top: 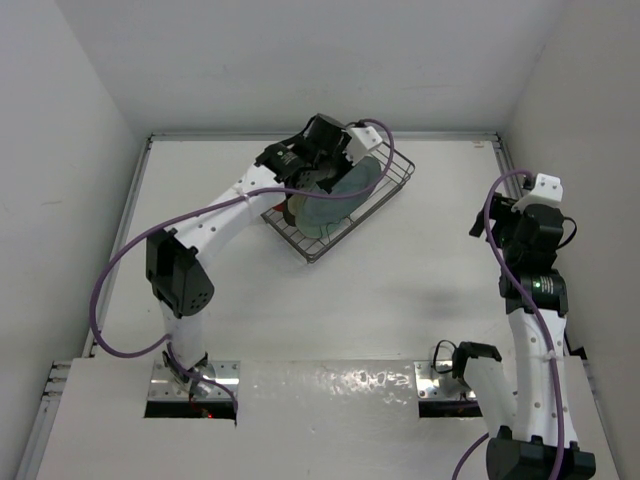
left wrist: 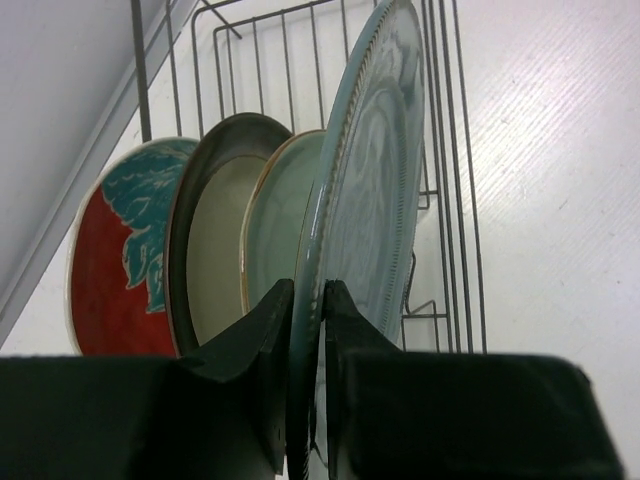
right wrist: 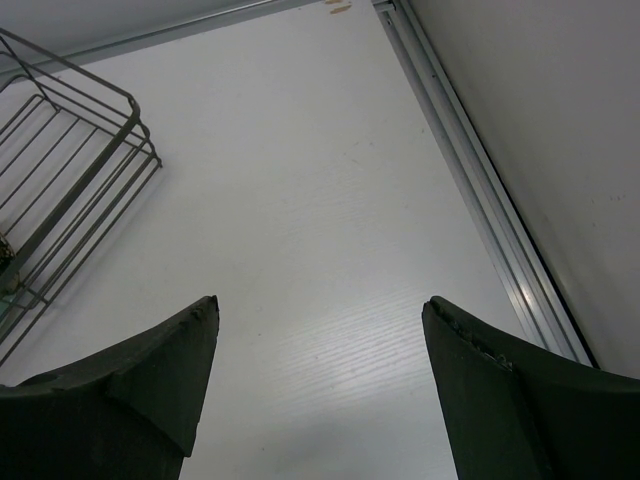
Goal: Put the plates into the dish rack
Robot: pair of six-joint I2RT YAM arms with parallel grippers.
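My left gripper should lower the grey-teal plate (left wrist: 375, 170), already upright, onto the rack's open wires beside the green plate and release the plate's rim, as those are below my gripper.
The dark wire dish rack (top: 390, 185) stands at the back middle of the table. In the left wrist view the red plate with teal pattern (left wrist: 110, 270), the cream plate with dark brown rim (left wrist: 215, 240) and the pale green plate (left wrist: 280, 215) stand on edge in the rack (left wrist: 460, 200). My left gripper (left wrist: 308, 295) is shut on the rim of the grey-teal plate (left wrist: 375, 170), which stands upright beside the green one; the plate also shows from above (top: 345, 190). My right gripper (right wrist: 320, 310) is open and empty above bare table at the right (top: 530, 215).
A corner of the rack (right wrist: 70, 170) shows at the left of the right wrist view. A metal rail (right wrist: 480, 180) runs along the right wall. White walls close in the table at the back and both sides.
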